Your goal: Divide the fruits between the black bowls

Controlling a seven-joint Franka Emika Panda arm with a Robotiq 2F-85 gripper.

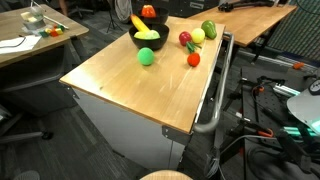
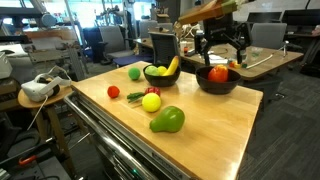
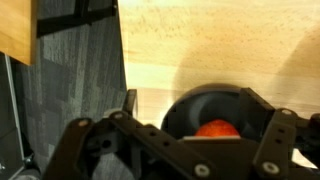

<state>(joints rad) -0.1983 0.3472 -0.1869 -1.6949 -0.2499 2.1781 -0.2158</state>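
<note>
My gripper is going to move to the large green fruit near the metal bar next, and then it will lower onto the fruit's thick end.
Two black bowls stand on the wooden table. One bowl (image 2: pixel 160 76) (image 1: pixel 147 42) holds a banana and a green fruit. The other bowl (image 2: pixel 217 84) (image 1: pixel 150 14) (image 3: pixel 190 105) holds an orange-red fruit (image 3: pixel 217 129) (image 2: pixel 218 73). My gripper (image 2: pixel 220 48) (image 3: pixel 197 115) hangs open and empty just above that second bowl. Loose on the table are a green round fruit (image 2: pixel 134 73) (image 1: pixel 147 57), a small red fruit (image 2: pixel 113 92) (image 1: pixel 193 59), a red apple (image 1: pixel 185 39), a yellow lemon (image 2: pixel 151 102) (image 1: pixel 197 36) and a large green fruit (image 2: pixel 167 120) (image 1: pixel 209 29).
The table (image 1: pixel 120 80) has a metal rail (image 1: pixel 215 100) along one side. A stool with a white headset (image 2: pixel 38 88) stands beside it. A desk (image 1: pixel 30 40) with clutter and cables on the floor surround the table.
</note>
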